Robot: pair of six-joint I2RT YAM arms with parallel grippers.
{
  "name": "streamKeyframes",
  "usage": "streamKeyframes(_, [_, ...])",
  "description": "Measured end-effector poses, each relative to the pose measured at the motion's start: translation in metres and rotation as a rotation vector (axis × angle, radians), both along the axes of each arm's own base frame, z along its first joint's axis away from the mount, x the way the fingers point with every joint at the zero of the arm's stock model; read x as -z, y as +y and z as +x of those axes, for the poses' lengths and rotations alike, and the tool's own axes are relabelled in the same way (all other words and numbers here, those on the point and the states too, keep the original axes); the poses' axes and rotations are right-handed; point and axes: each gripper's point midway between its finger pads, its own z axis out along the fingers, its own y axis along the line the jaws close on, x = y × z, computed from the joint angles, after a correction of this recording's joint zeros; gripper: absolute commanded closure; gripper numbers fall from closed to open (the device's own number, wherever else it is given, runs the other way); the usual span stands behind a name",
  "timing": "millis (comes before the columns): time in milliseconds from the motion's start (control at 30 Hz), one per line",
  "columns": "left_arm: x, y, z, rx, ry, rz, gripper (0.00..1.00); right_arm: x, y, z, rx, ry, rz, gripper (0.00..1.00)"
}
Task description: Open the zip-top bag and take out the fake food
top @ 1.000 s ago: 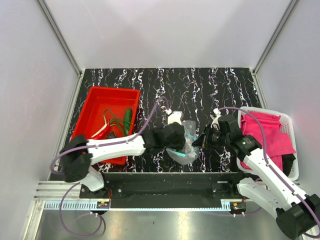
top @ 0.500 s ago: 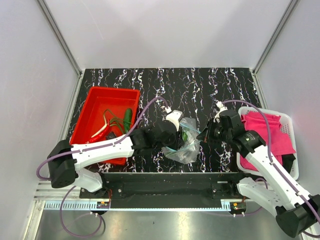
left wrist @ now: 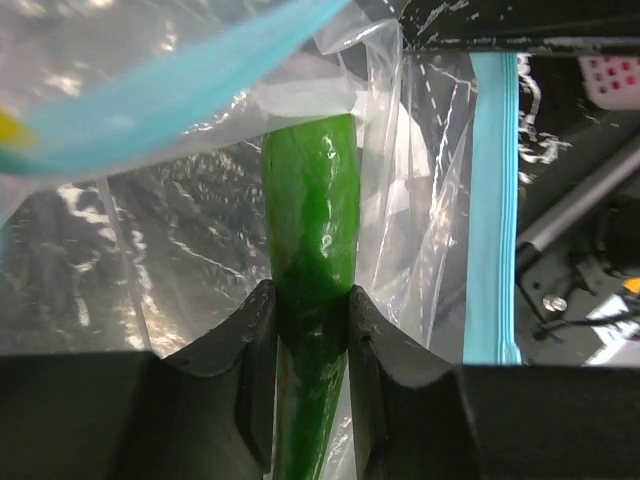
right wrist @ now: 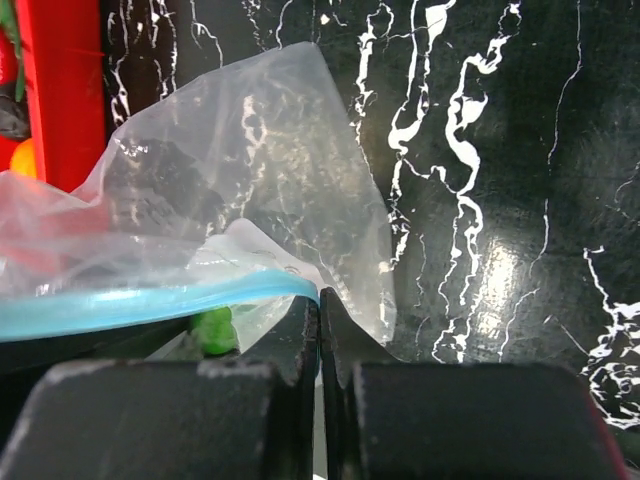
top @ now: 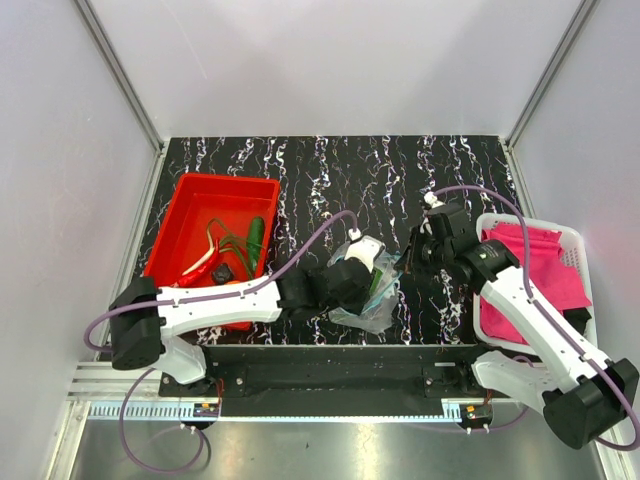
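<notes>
Other toy pieces lie in the red tray. My left gripper will next lift the green piece up out of the bag and lower it beside the cucumber in the red tray.
The clear zip-top bag [top: 372, 305] lies crumpled at the table's near middle, between both grippers. My left gripper [top: 371, 282] reaches into its mouth. In the left wrist view this gripper [left wrist: 312, 300] is shut on a glossy green piece of fake food [left wrist: 310, 210], with clear plastic and the blue zip strip [left wrist: 493, 200] around it. My right gripper [right wrist: 320, 300] is shut on the bag's edge by the zip strip [right wrist: 150, 305] and holds it up. The green piece [right wrist: 212, 330] shows under that strip. In the top view the right gripper [top: 408, 262] is at the bag's right side.
A red tray [top: 190, 205] at the left holds a dark green cucumber [top: 256, 236], a red chili [top: 200, 268] and other toy pieces. A white basket [top: 575, 250] with a pink cloth [top: 535, 265] stands at the right, beside my right arm.
My left gripper has moved right, into the bag's mouth. My right gripper has shifted slightly back with the bag's edge, and the bag has been pulled and reshaped.
</notes>
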Motion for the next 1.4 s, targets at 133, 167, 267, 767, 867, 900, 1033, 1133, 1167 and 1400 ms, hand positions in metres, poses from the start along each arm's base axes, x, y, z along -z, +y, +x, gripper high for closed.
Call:
streamKeyframes(133, [-0.001,0.009,0.002,-0.015,-0.052,0.021,1.00,0.000,0.001,0.003,-0.011,0.001,-0.013,1.00])
streamKeyframes(167, [-0.001,0.011,0.002,-0.018,-0.061,0.024,1.00,0.000,0.001,0.003,-0.016,0.000,-0.011,1.00])
streamKeyframes(267, [-0.003,0.016,0.003,-0.024,-0.081,0.016,1.00,-0.003,0.005,0.002,-0.035,-0.001,0.006,1.00])
streamKeyframes(767, [-0.047,0.020,-0.017,0.199,-0.231,-0.207,1.00,-0.019,0.033,-0.019,-0.180,0.015,0.165,1.00])
streamKeyframes(867, [-0.051,0.016,-0.020,0.219,-0.231,-0.230,1.00,-0.014,0.036,-0.022,-0.200,0.025,0.191,1.00])
streamKeyframes(900, [-0.054,0.014,-0.022,0.229,-0.230,-0.245,1.00,-0.012,0.037,-0.023,-0.204,0.031,0.196,1.00])
streamKeyframes(1033, [-0.067,-0.003,-0.023,0.238,-0.222,-0.317,1.00,-0.007,0.035,-0.026,-0.206,0.035,0.207,1.00])
streamKeyframes(1133, [-0.086,-0.021,-0.014,0.174,-0.221,-0.403,1.00,-0.005,0.029,-0.025,-0.180,0.022,0.197,1.00])
streamKeyframes(1167, [-0.095,-0.025,-0.010,0.148,-0.226,-0.435,1.00,-0.005,0.027,-0.025,-0.172,0.018,0.193,1.00])
streamKeyframes(1400, [-0.169,-0.035,0.037,-0.065,-0.213,-0.774,1.00,0.004,0.018,-0.025,-0.131,0.023,0.163,1.00])
